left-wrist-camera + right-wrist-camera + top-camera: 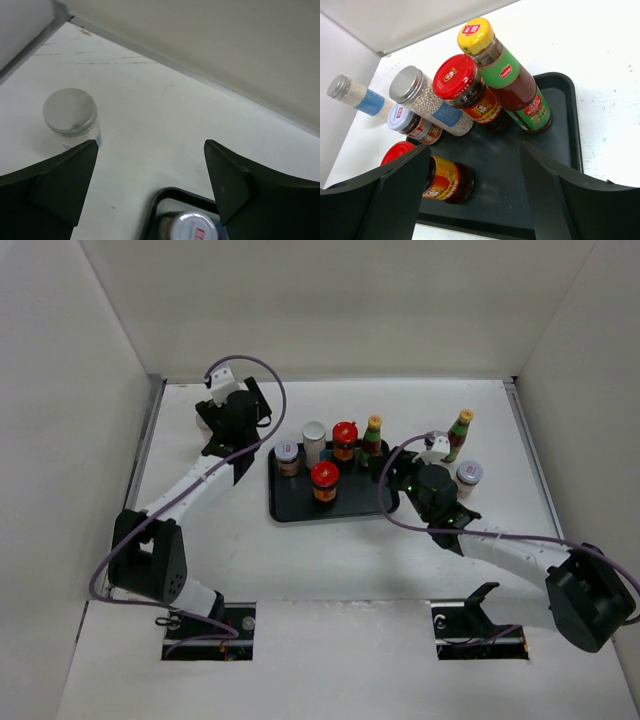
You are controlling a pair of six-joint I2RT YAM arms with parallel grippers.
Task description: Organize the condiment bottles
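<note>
I should move my left gripper to the left in the top view and then down around the silver cap of the lone shaker, because that shaker is still off the tray (300, 508).
On the black tray (300, 508) stand a pale-lidded jar (288, 457), a silver-capped shaker (314, 440), two red-lidded jars (345, 440) (324, 483) and a green yellow-capped bottle (372, 437). Off the tray, a second green bottle (458, 434) and a silver-lidded container (469, 475) stand at the right. Another shaker (70, 112) stands left of the tray. My left gripper (240, 420) (151, 150) is open and empty above the bare table, behind and to the left of the tray (157, 202). My right gripper (398, 478) (475, 150) is open and empty over the tray's right part (555, 100).
White walls enclose the table on three sides, with a metal seam (165, 60) along the back. Bare white table lies in front of the tray (330, 560). The right arm's purple cable (385, 490) loops over the tray's right edge.
</note>
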